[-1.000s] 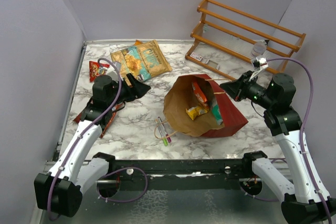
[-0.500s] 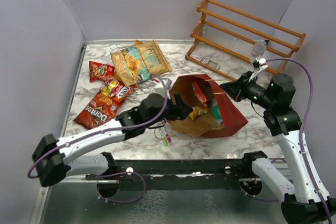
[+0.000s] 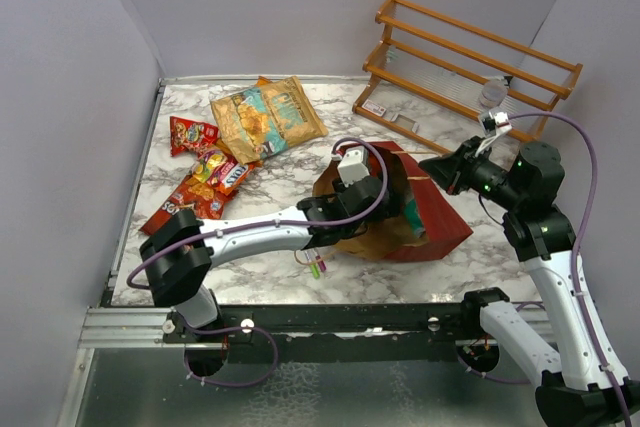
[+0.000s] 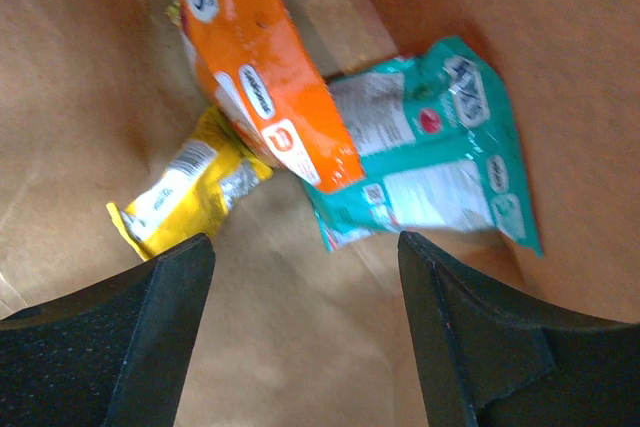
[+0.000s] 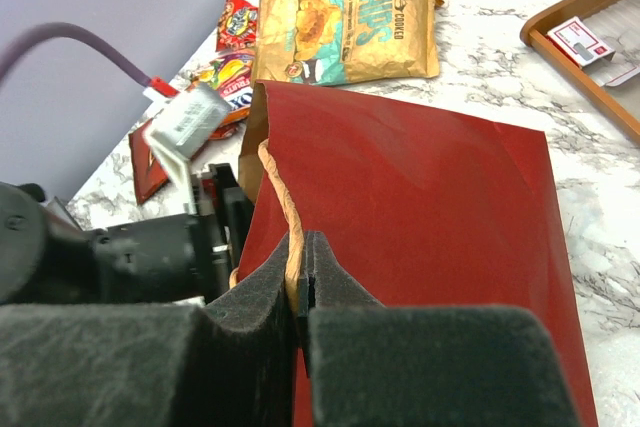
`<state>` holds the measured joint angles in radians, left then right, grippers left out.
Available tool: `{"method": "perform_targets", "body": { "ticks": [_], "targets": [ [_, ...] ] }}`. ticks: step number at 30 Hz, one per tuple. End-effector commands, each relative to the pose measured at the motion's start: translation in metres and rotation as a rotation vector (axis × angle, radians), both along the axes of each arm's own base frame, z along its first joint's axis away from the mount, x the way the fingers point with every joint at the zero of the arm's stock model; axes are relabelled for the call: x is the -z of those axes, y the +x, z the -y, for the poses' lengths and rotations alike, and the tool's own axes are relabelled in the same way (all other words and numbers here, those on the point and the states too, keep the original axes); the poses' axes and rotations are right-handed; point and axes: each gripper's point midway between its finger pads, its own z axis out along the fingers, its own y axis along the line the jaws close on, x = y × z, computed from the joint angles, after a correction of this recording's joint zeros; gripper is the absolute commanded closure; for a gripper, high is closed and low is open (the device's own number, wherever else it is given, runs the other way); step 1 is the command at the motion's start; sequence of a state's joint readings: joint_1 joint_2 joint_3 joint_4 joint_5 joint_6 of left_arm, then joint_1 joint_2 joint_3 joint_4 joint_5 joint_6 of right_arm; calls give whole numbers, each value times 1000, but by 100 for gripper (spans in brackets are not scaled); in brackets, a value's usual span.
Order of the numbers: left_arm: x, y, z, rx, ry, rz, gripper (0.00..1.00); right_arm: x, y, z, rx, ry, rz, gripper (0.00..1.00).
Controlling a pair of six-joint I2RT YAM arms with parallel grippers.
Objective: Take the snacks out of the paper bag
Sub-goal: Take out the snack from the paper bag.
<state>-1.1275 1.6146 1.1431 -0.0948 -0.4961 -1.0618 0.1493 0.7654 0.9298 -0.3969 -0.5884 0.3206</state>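
Note:
Next, my left gripper will ease deeper toward the orange packet's near end [image 4: 332,169] and shut its fingers there, since that end of the packet lies just ahead of its open fingers.
The paper bag [image 3: 440,219], red outside and brown inside, lies on its side with its mouth facing left. My left gripper [image 4: 305,247] is inside the mouth, open and empty, over the kraft floor. Just ahead of it lie three snacks: an orange packet [image 4: 262,67], a teal packet [image 4: 430,152] and a yellow packet [image 4: 185,192]. My right gripper [image 5: 303,247] is shut on the bag's string handle [image 5: 288,209] and holds the upper wall up. Out on the table lie a tan-and-teal chip bag [image 3: 268,117], a red Doritos bag [image 3: 188,207] and small packets [image 3: 222,173].
A wooden slatted rack [image 3: 470,67] stands at the back right, behind the right arm. Two marker pens [image 3: 315,265] lie on the marble just in front of the bag's mouth, under the left forearm. Grey walls close in the left and back sides.
My left arm has swung right from the pile of snacks and pushed into the bag's mouth, its jaws a little wider. The right gripper has kept its hold on the handle.

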Motion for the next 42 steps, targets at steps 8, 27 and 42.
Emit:
{"method": "perform_targets", "body": {
  "ticks": [8,27,42],
  "targets": [
    [15,56,13,-218,95,115,18,-1,-3,1,3,0,5,99],
    [21,62,-6,-264,178,104,86,1,-4,2,13,-7,2,99],
    [-72,-3,-18,102,-107,188,100,4,-2,5,29,-12,-3,99]
  ]
}}
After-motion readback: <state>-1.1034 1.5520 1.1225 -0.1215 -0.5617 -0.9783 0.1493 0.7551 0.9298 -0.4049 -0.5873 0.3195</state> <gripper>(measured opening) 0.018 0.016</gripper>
